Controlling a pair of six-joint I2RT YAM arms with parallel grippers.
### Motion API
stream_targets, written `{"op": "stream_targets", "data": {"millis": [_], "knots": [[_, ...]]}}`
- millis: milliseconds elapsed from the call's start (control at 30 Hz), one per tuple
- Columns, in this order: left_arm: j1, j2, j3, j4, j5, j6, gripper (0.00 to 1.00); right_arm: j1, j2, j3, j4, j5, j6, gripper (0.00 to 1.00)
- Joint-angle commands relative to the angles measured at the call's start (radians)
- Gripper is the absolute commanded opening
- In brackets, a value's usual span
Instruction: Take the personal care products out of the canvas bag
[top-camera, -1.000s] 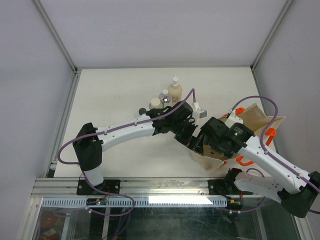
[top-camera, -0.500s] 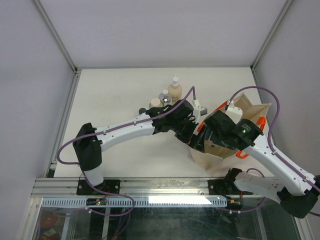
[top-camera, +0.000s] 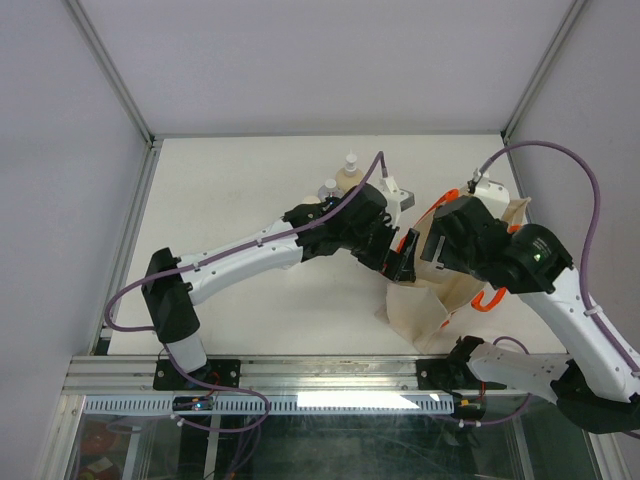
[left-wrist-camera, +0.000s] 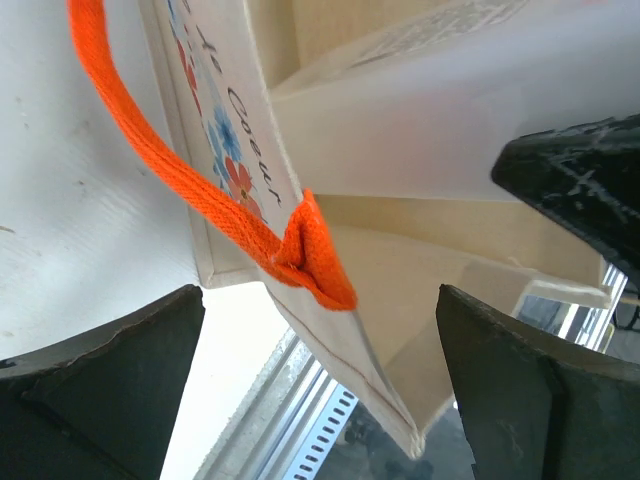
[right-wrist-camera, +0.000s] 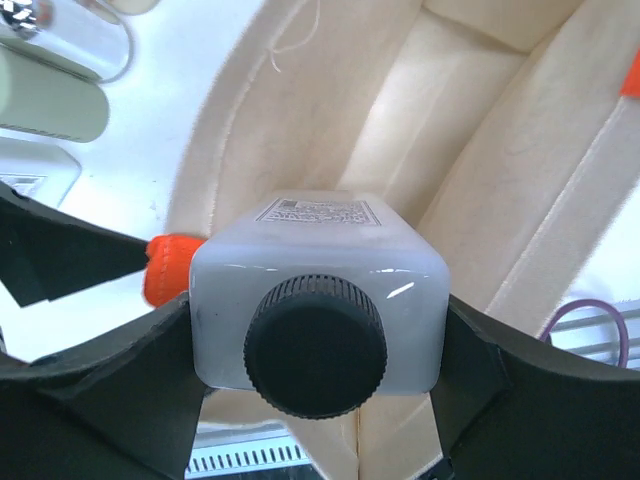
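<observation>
My right gripper holds the whitish square bottle and will carry it across next, then lower and release it. Clear tabletop past the bottles is below this gripper and to its left in the top view.
A whitish square bottle (right-wrist-camera: 315, 250) with a black cap is pinched between my right gripper's (right-wrist-camera: 316, 340) fingers (right-wrist-camera: 110, 400), held above the open mouth of the canvas bag (right-wrist-camera: 470, 130). In the top view the bag (top-camera: 420, 310) lies at the right, under the right gripper (top-camera: 428, 250). My left gripper (left-wrist-camera: 320, 400) stands open astride the bag's rim (left-wrist-camera: 400, 270) and an orange handle (left-wrist-camera: 180, 180) without pinching them. The cream pump bottle (top-camera: 349, 175) and silver-capped bottle (top-camera: 328, 190) stand behind the left arm. The olive cylinder (right-wrist-camera: 50, 105) shows beside the bag.
The second orange handle (top-camera: 487, 300) loops out under the right arm. The left arm reaches diagonally over the table's middle and hides part of the bottle group. A metal rail (top-camera: 300, 375) runs along the near edge, and side walls enclose the table.
The right gripper has risen out of the bag with the square bottle. The left arm has risen and shifted slightly back over the standing bottles. The bag's mouth has shifted and its front has straightened up.
</observation>
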Motion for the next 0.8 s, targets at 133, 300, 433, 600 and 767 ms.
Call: {"op": "stream_targets", "data": {"millis": [133,300,433,600,767], "knots": [[0.089,-0.175,0.091,0.022,-0.083,-0.043,0.99,-0.005,0.037,0.317,-0.013,0.068,-0.162,0.0],[0.151,-0.227,0.125,0.006,-0.085,-0.045,0.99,-0.005,0.089,0.457,0.021,0.029,-0.298,0.0],[0.193,-0.279,0.14,-0.003,-0.12,-0.033,0.99,-0.006,0.142,0.561,0.086,-0.054,-0.414,0.0],[0.244,-0.363,0.146,-0.024,-0.178,-0.024,0.99,-0.006,0.267,0.743,0.093,-0.152,-0.488,0.0],[0.275,-0.432,0.147,-0.064,-0.259,-0.008,0.99,-0.006,0.378,0.845,0.123,-0.3,-0.545,0.0]]}}
